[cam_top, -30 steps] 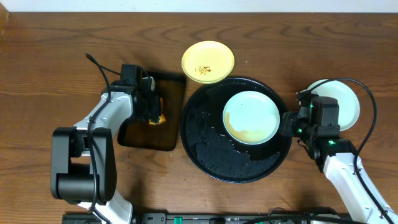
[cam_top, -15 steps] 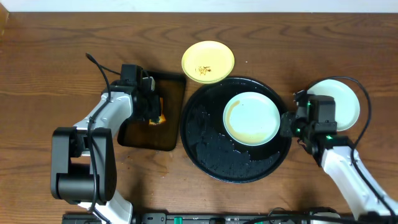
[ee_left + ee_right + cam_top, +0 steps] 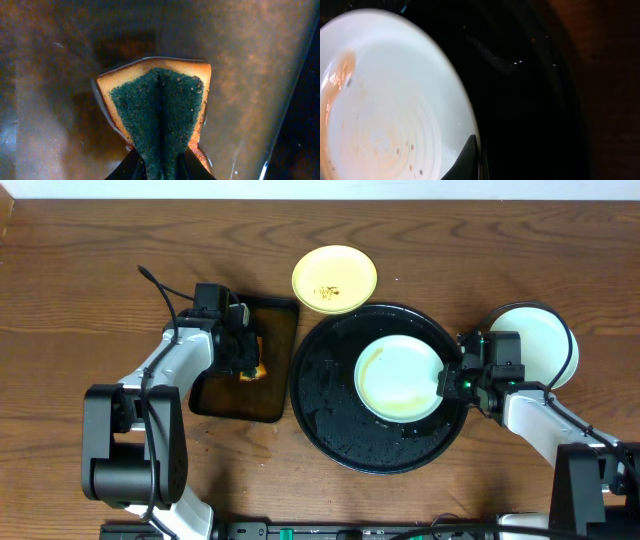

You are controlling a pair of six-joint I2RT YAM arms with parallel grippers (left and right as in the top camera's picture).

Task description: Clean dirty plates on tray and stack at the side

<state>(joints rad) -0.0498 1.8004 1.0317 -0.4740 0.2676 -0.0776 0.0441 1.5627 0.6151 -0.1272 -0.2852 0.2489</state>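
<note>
The other mint plate [image 3: 540, 343] is off the tray. My right gripper should lift up, swing to the right in the overhead view and lower its plate onto it.
A pale mint plate [image 3: 398, 376] with a brown smear lies on the round black tray [image 3: 330, 412]. My right gripper [image 3: 447, 383] is shut on its right rim. In the right wrist view one dark finger [image 3: 468, 159] lies over the edge of that plate [image 3: 385, 110], with the wet black tray [image 3: 530, 100] beside it. A yellow plate [image 3: 334, 278] with brown specks sits on the table behind the tray. Another mint plate [image 3: 545, 342] rests at the right, partly under my right arm. My left gripper [image 3: 243, 358] is shut on a folded sponge [image 3: 157, 105].
A dark rectangular tray [image 3: 225, 395] lies left of the round tray, and the sponge [image 3: 256, 368] hangs over it in the left gripper [image 3: 160, 170]. Bare wooden table surrounds everything, with both arms' bases at the front edge.
My right gripper has come down at the plate's rim, still shut. The plate has turned and slid slightly left on the tray. The left arm has stayed still.
</note>
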